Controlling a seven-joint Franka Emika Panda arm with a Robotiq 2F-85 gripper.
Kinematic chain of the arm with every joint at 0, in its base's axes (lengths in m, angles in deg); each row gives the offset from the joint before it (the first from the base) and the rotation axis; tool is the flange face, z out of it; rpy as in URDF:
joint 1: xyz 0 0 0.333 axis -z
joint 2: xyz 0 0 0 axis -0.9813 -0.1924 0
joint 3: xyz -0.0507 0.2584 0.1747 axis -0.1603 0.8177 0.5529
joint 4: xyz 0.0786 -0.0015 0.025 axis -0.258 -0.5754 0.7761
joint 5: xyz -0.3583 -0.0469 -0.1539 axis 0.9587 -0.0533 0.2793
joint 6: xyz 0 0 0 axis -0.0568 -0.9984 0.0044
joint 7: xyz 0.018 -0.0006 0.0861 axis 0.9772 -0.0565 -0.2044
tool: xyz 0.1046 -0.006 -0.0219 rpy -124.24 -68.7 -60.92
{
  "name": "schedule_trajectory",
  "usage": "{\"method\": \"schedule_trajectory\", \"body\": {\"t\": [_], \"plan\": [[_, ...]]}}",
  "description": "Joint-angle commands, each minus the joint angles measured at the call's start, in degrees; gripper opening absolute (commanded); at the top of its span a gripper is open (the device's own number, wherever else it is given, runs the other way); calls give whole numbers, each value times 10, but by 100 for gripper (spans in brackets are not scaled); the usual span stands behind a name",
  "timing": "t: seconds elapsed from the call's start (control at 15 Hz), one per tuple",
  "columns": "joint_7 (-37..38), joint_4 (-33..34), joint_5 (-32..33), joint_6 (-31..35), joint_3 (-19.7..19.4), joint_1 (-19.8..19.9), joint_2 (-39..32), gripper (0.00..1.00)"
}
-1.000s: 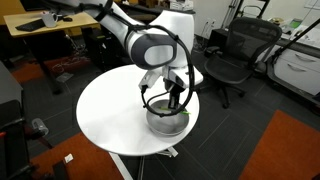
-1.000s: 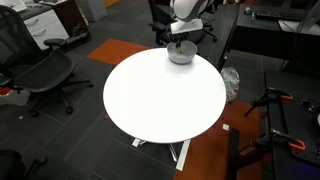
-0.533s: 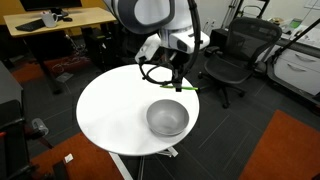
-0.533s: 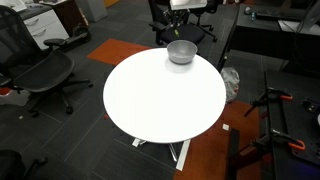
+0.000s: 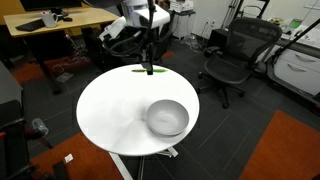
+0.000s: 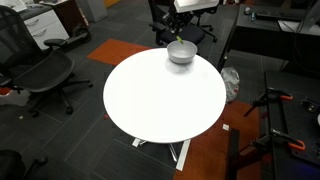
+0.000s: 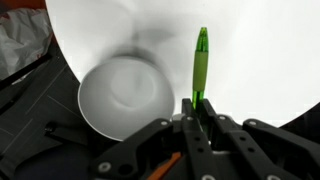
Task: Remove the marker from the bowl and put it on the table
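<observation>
I should move my gripper down and away from the bowl (image 5: 167,118) to the bare white tabletop to let go of the green marker, which still hangs above the table.
My gripper (image 7: 198,104) is shut on the middle of the bright green marker (image 7: 201,62), which sticks out over the white table (image 7: 260,50). In an exterior view the gripper (image 5: 148,68) holds the marker (image 5: 141,71) level, above the far part of the round white table (image 5: 110,110), away from the bowl. The silvery-grey bowl (image 5: 167,118) stands on the table nearer the front right and looks empty; it shows in the wrist view (image 7: 125,98) to the left of the marker. In an exterior view the bowl (image 6: 181,52) sits at the table's far edge (image 6: 130,100).
Black office chairs (image 5: 232,55) stand beside the table. A light-wood desk (image 5: 50,25) is behind it. Another chair (image 6: 40,75) and an orange carpet patch (image 6: 215,145) lie around the table. A tripod leg (image 6: 270,110) stands at the side.
The gripper has lifted out of the bowl with the marker and swung away from the bowl, towards the table's far side. The bowl has stayed in place.
</observation>
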Motion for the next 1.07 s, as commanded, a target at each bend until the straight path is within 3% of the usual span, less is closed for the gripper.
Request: {"method": "schedule_trajectory", "body": {"t": [0.0,0.4,1.0], "plan": [[40,-85,34,-9,13,-28,69,3],[71,-157,37,-1,48,-34,81,3],[172,-222,101,65,35,-42,28,3]]}}
